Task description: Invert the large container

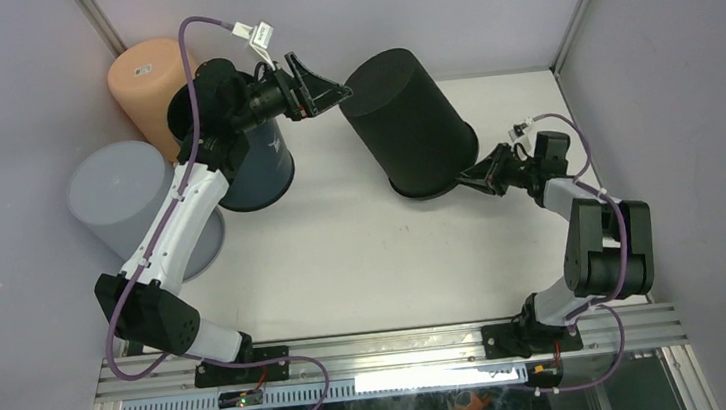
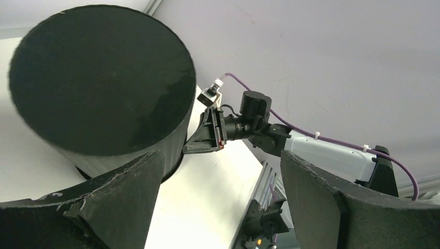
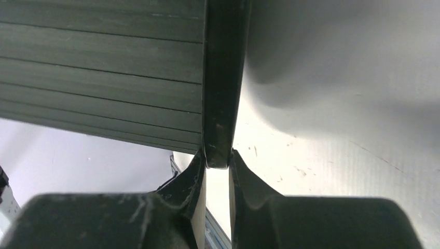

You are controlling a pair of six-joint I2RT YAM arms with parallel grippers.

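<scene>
The white table lies below my right gripper and to its right in the top view, so I need to lower the leaning container's rim that way and release it.
The large black container [image 1: 409, 120] stands mouth down on the white table, its closed base up and leaning toward the far left. My right gripper [image 1: 472, 176] is shut on its lower rim at the right side. In the right wrist view the fingertips [image 3: 218, 158] pinch the black rim [image 3: 222, 78], with the ribbed outer wall [image 3: 98, 67] to the left. My left gripper [image 1: 333, 92] is open and empty, level with the base at its left edge. In the left wrist view the base [image 2: 98, 78] fills the upper left, beyond the wide-apart fingers [image 2: 129, 192].
An orange container [image 1: 148, 80], a grey container [image 1: 127, 193] and a dark blue container [image 1: 260, 165] stand mouth down at the far left, under and beside the left arm. Walls close in the left, back and right. An aluminium rail [image 1: 393, 345] runs along the near edge.
</scene>
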